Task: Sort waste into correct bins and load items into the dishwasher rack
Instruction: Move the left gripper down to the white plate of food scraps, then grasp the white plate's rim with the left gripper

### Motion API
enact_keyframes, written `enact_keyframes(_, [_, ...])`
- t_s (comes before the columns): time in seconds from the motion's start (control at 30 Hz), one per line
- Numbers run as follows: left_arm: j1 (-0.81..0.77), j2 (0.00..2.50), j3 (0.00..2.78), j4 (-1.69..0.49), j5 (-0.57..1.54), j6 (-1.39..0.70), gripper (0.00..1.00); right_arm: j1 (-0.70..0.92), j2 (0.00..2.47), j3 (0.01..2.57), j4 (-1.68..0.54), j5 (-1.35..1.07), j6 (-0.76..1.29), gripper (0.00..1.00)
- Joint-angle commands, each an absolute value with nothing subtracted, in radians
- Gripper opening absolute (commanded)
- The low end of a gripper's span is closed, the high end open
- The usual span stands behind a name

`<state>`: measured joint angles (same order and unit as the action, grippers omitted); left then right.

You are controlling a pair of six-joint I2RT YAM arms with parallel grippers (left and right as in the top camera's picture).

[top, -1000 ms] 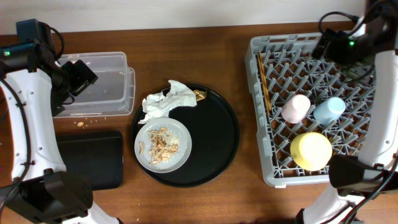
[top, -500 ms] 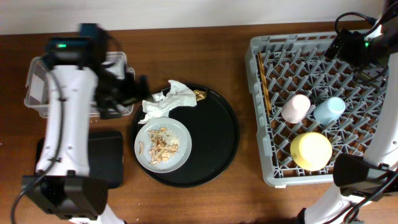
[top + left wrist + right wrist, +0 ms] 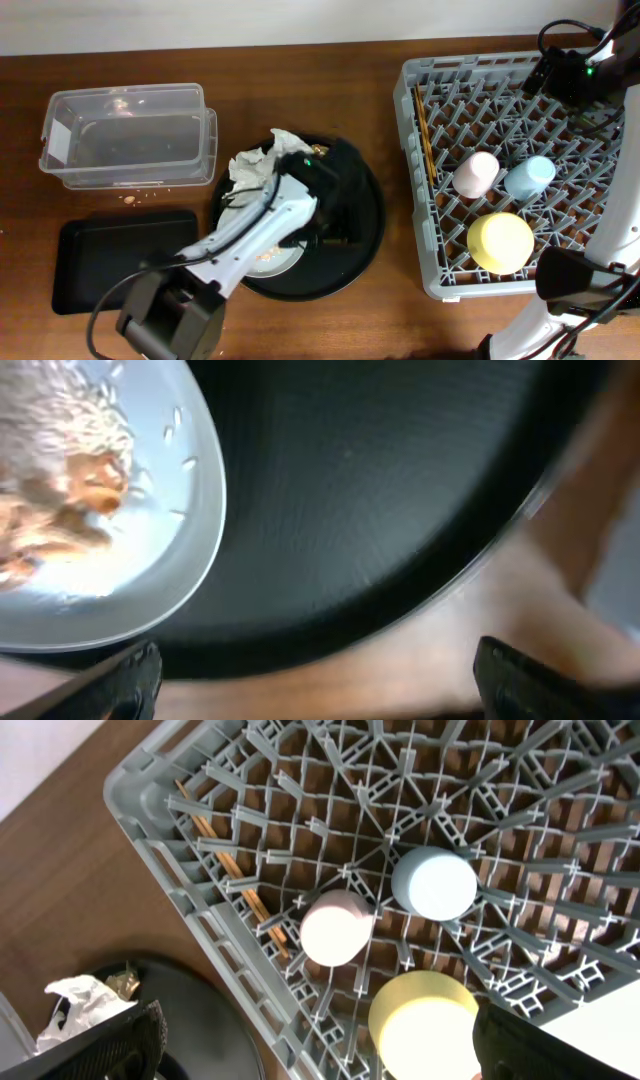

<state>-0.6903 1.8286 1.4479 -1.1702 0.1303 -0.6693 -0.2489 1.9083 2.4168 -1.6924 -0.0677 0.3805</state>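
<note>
The plate's rack-side rim (image 3: pixel 302 247) (image 3: pixel 212 550) is clear of scraps, so my left gripper should move down onto it, open, and toward the left in the wrist view.
The pale-grey plate (image 3: pixel 250 262) with beige food scraps (image 3: pixel 60 480) lies on the round black tray (image 3: pixel 365 185); my left arm covers part of it. The white tissue (image 3: pixel 255 168) lies at the tray's back left, and the gold wrapper (image 3: pixel 120 982) sits beside it. My left gripper (image 3: pixel 335 225) is open and empty, low over the tray just right of the plate (image 3: pixel 130 560). The grey rack (image 3: pixel 440 270) holds the pink cup (image 3: pixel 475 172), blue cup (image 3: pixel 528 178), yellow bowl (image 3: pixel 500 242) and chopsticks (image 3: pixel 424 135). My right gripper (image 3: pixel 565 75) is open and empty above the rack's back right.
The clear tub (image 3: pixel 130 135) stands at the back left with a few crumbs on the table in front of it. The shallow black tray (image 3: pixel 110 262) lies at the front left. Brown table shows between the round tray and the rack.
My left arm has swung from over the clear tub across to the round black tray, ending just right of the plate. The right arm has barely moved.
</note>
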Motion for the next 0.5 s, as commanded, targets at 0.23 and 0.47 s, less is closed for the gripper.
enact_keyframes(0.23, [-0.714, 1.83, 1.289, -0.962, -0.124, -0.778, 0.73, -0.249, 1.905, 2.422, -1.699, -0.059, 0.372, 0.99])
enact_keyframes(0.47, [-0.714, 1.892, 1.289, -0.916, -0.125, -0.778, 0.6, -0.249, 1.905, 2.422, -1.698, -0.059, 0.372, 0.99])
